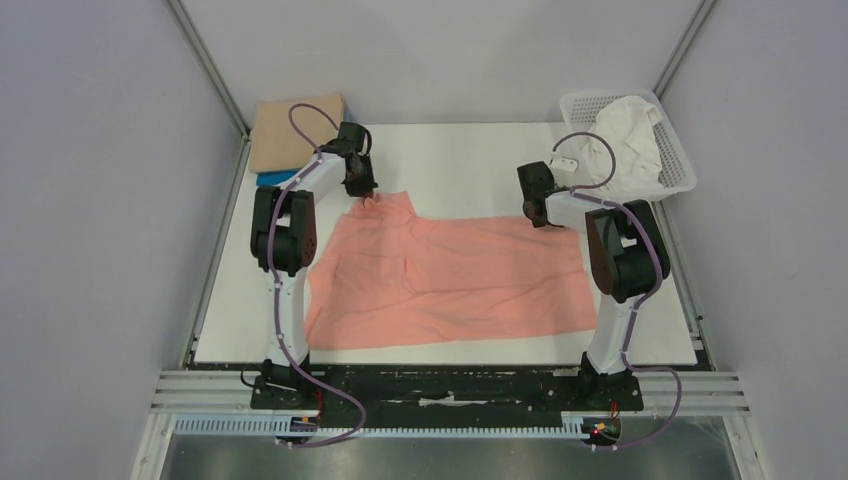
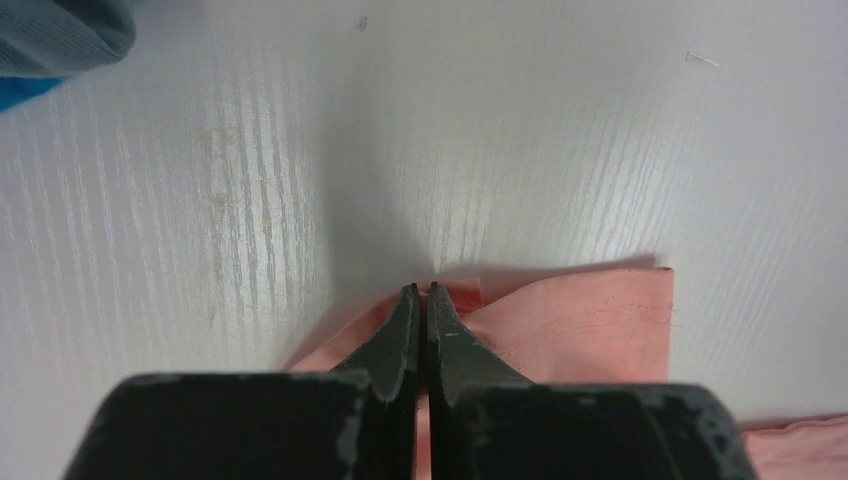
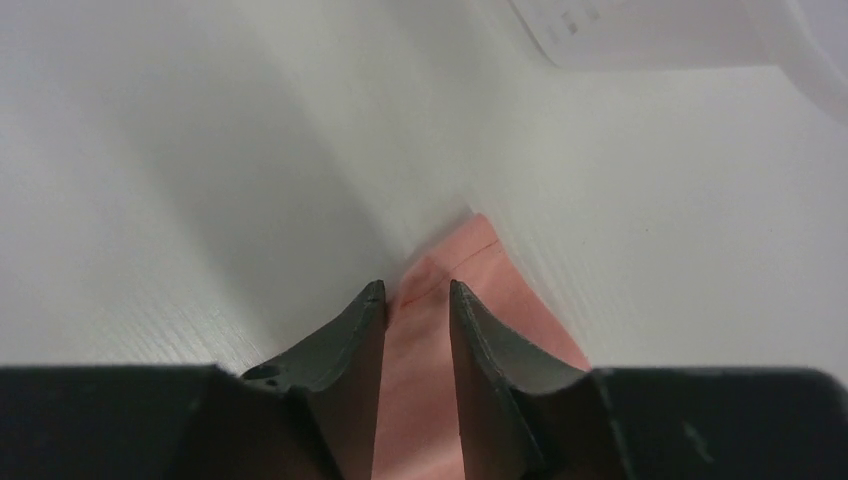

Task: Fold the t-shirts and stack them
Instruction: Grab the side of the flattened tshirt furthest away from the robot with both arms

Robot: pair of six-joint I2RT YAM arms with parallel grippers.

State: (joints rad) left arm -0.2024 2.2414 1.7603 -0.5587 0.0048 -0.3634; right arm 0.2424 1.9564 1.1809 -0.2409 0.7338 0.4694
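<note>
My left gripper should next carry the pinched cloth back over the salmon-pink t-shirt (image 1: 450,280) and let go of it by the t-shirt's near edge (image 1: 386,332), because the t-shirt's far side is still not folded over.
The salmon-pink t-shirt (image 1: 450,280) lies spread flat on the white table, with some wrinkles. My left gripper (image 1: 362,190) is at its far left corner and is shut on the shirt's edge; the left wrist view shows the jaws (image 2: 421,288) pinched on pink cloth (image 2: 590,320). My right gripper (image 1: 537,215) is at the far right corner. In the right wrist view it (image 3: 417,288) is open, and the pink corner (image 3: 455,262) lies between its parted fingers. A tan t-shirt (image 1: 295,130) lies folded on a blue one (image 1: 272,178) at the back left. A white t-shirt (image 1: 625,145) sits crumpled in the basket.
The white lattice basket (image 1: 680,165) stands at the back right corner of the table (image 1: 450,160). Grey walls enclose the table on the left, back and right. The blue shirt's edge shows at the top left of the left wrist view (image 2: 20,92).
</note>
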